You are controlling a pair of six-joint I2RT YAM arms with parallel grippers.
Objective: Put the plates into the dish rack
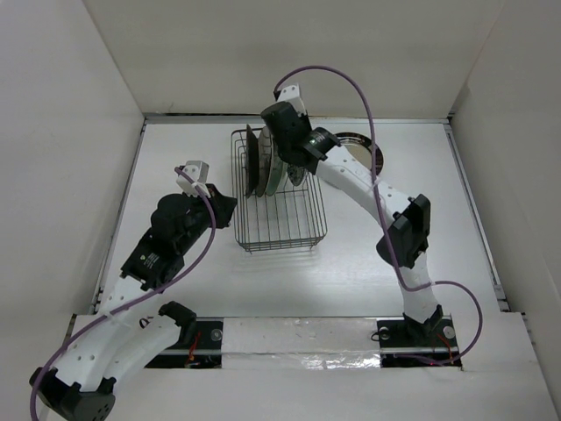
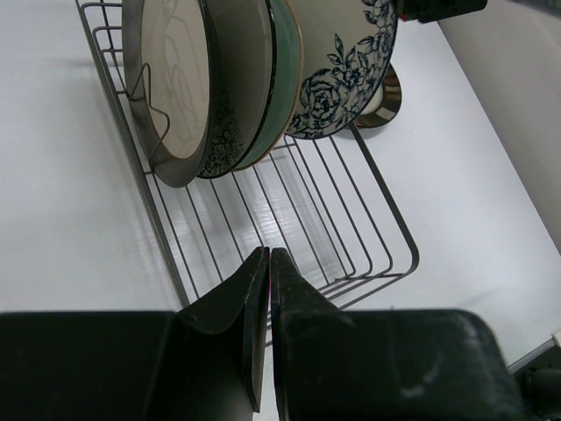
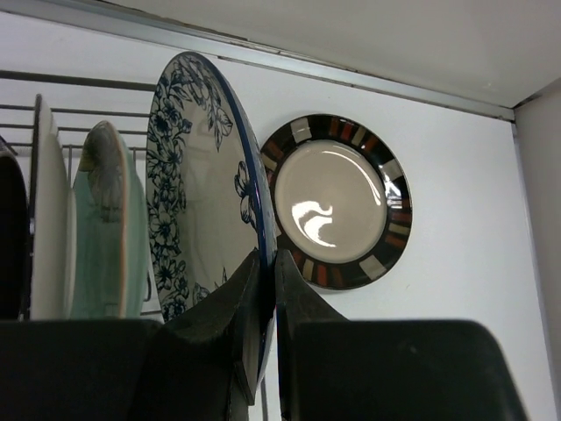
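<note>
The floral plate (image 3: 197, 202) still hangs higher than its neighbour, so my right gripper will next move down toward the rack's bare wires beside the teal plate and release the floral plate's rim.
The black wire dish rack (image 1: 285, 230) stands mid-table. Three plates stand on edge at its far end: a grey-rimmed one (image 2: 171, 79), a speckled one (image 2: 235, 96) and a pale teal one (image 2: 285, 79). My right gripper (image 1: 294, 165) is shut on the rim of the blue-and-white floral plate (image 3: 197, 202) and holds it upright in the rack beside the teal plate (image 3: 105, 228). The black-rimmed cream-centred plate (image 3: 337, 202) lies flat on the table right of the rack, partly under the right arm in the top view (image 1: 358, 143). My left gripper (image 2: 269, 254) is shut and empty, at the rack's left side (image 1: 230, 210).
White walls close in the table at the back and both sides. The near half of the rack (image 2: 351, 237) holds nothing. The right arm's purple cable (image 1: 351, 88) loops over the back of the table.
</note>
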